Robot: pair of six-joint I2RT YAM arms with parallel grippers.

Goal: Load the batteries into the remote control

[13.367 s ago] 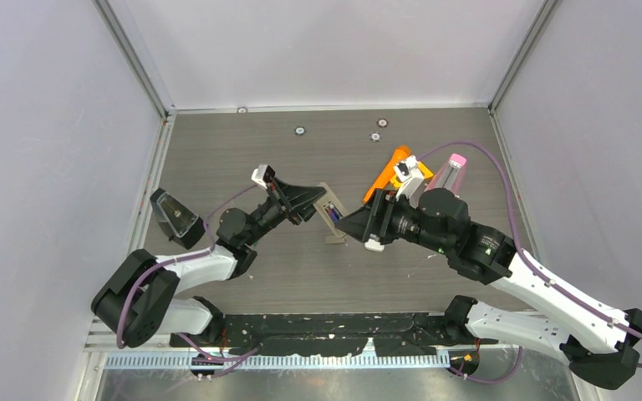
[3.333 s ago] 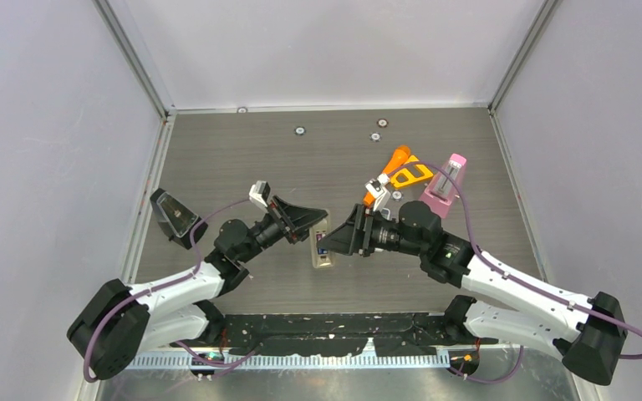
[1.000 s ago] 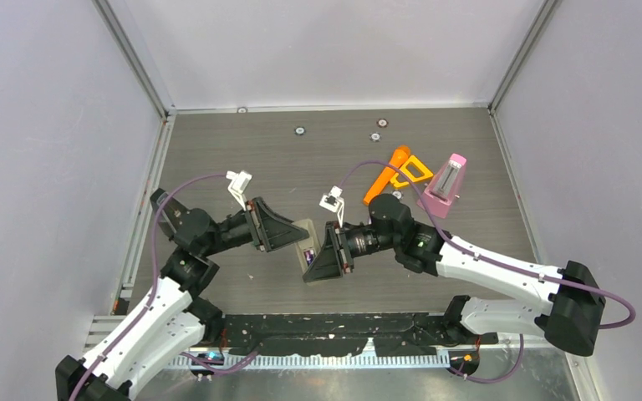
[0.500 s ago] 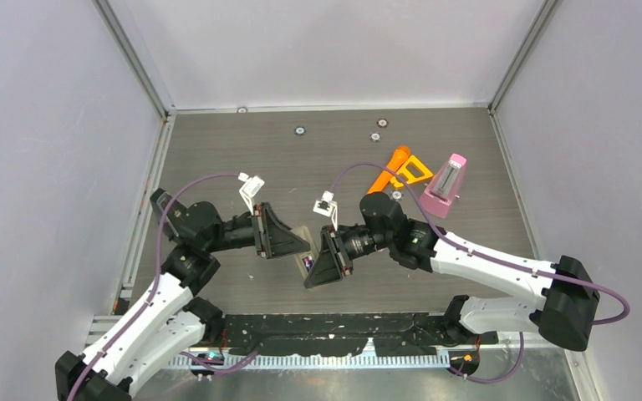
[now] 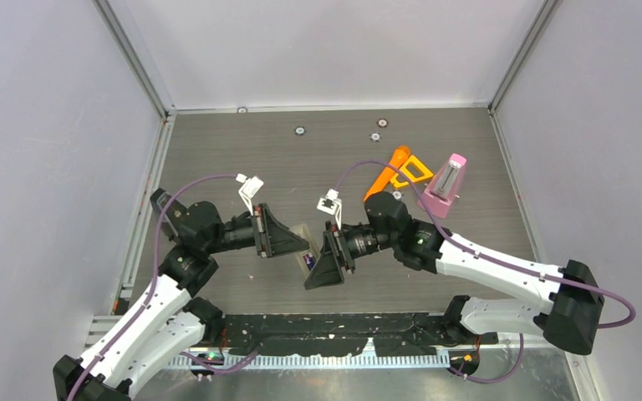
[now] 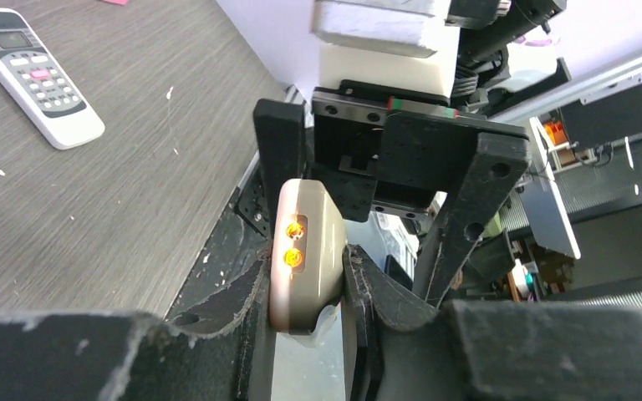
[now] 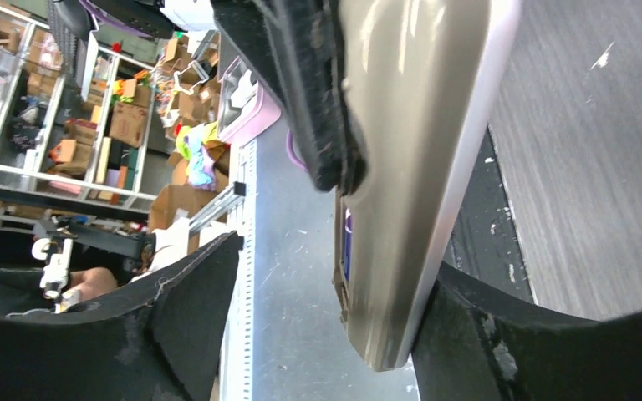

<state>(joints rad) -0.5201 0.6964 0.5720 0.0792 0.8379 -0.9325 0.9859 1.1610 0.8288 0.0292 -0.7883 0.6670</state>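
Note:
I need to move my right gripper off the remote control (image 5: 303,235), turn it downward and lower it onto the small taupe cover, which lies below it on the tabletop.
The taupe remote control (image 5: 303,235) hangs above the table between both arms, its open compartment showing a purple battery (image 5: 308,261). My left gripper (image 5: 289,243) is shut on one end of it. In the left wrist view both pads press the remote control (image 6: 305,251), whose end face has two orange lights. My right gripper (image 5: 325,266) is open around the other end. In the right wrist view one finger (image 7: 476,334) touches the remote control (image 7: 410,167), while the other stands well apart. A sliver of the purple battery (image 7: 347,242) shows. Another battery lies on the table at the left edge of the left wrist view.
An orange tool (image 5: 398,171) and a pink upright object (image 5: 444,185) stand at the back right. Small round discs (image 5: 299,130) lie near the back wall. A white remote (image 6: 33,71) with buttons lies on the table in the left wrist view.
My right gripper is still open around the remote control. The left gripper has closed tighter on it and still carries it alone. Both arms have shifted.

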